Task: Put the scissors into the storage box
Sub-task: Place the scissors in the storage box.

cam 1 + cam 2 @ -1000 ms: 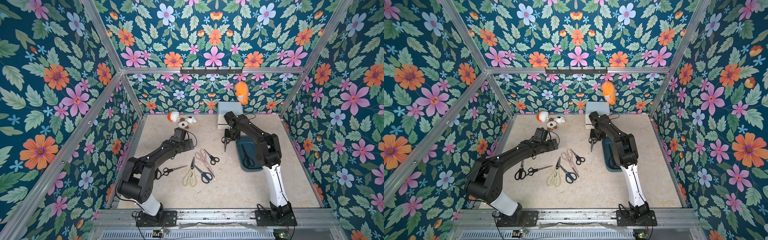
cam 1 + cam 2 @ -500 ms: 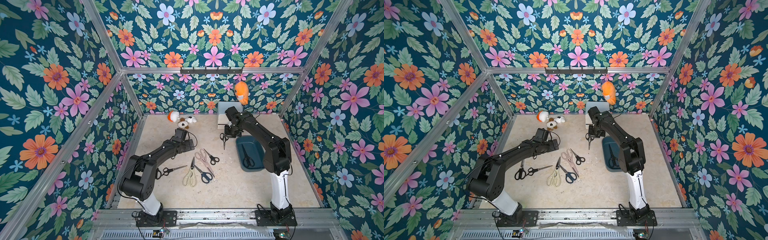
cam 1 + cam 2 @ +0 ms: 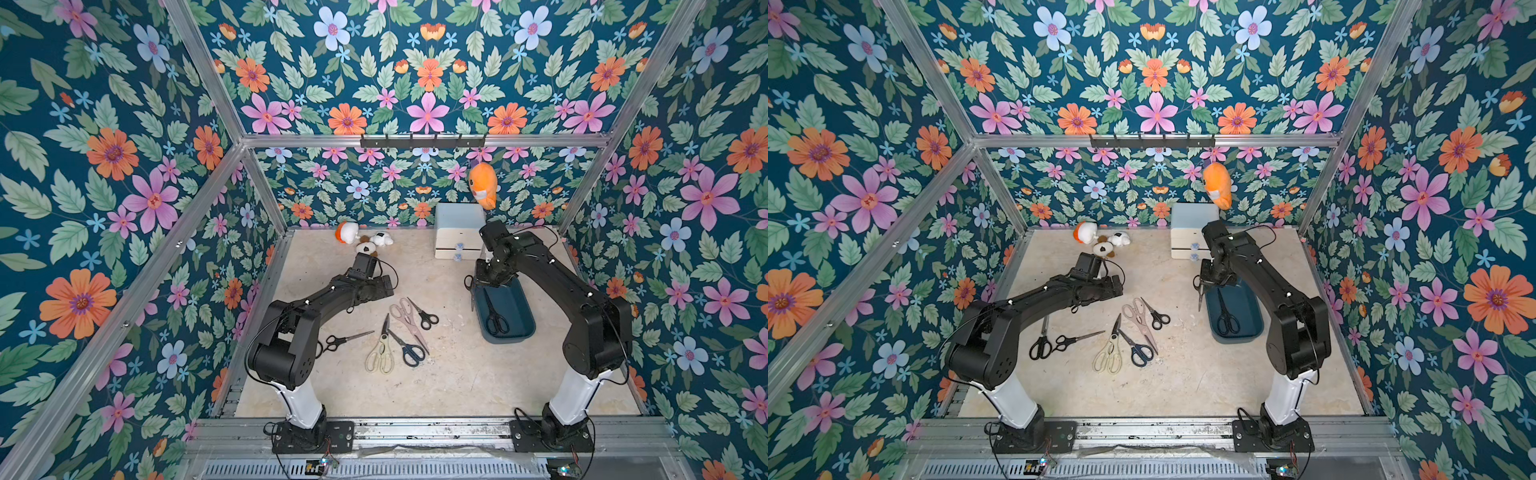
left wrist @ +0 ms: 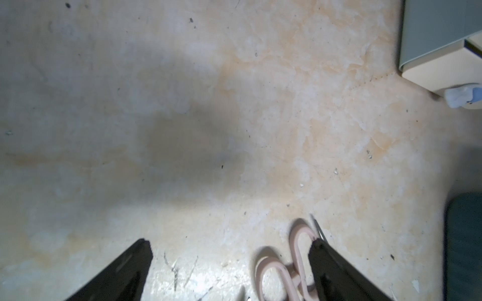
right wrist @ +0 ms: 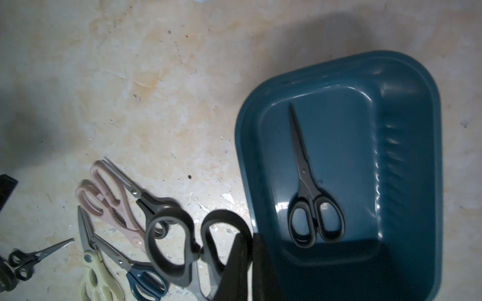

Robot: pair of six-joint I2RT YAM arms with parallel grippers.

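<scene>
The held scissors (image 3: 471, 293) still hang outside the storage box, so my right gripper must next cross the box's rim, go down over the black pair inside and release.
My right gripper (image 3: 478, 286) (image 5: 251, 241) is shut on the handle of a black-handled pair of scissors (image 3: 471, 293) (image 5: 169, 245). That pair hangs blades down over the far left corner of the teal storage box (image 3: 519, 307) (image 5: 245, 146). One black pair (image 3: 494, 318) (image 5: 310, 198) lies inside the box. Mid-table lie a pinkish pair (image 3: 405, 318) (image 4: 294, 260), a small black pair (image 3: 424, 316), a cream pair (image 3: 380, 353), a dark-blue pair (image 3: 409, 349) and two more black pairs (image 3: 1077, 340) (image 3: 1040, 343). My left gripper (image 3: 386, 286) (image 4: 229, 245) hovers open and empty beside the pinkish handles.
A white two-drawer cabinet (image 3: 459, 237) stands at the back, just behind the right arm. Small plush toys (image 3: 365, 241) lie at the back left, and an orange plush (image 3: 482, 185) hangs on the rear wall. Flowered walls close in the table.
The right gripper has carried its black scissors a little to the right and nearer, over the box's far left corner. The left arm has shifted slightly to the right.
</scene>
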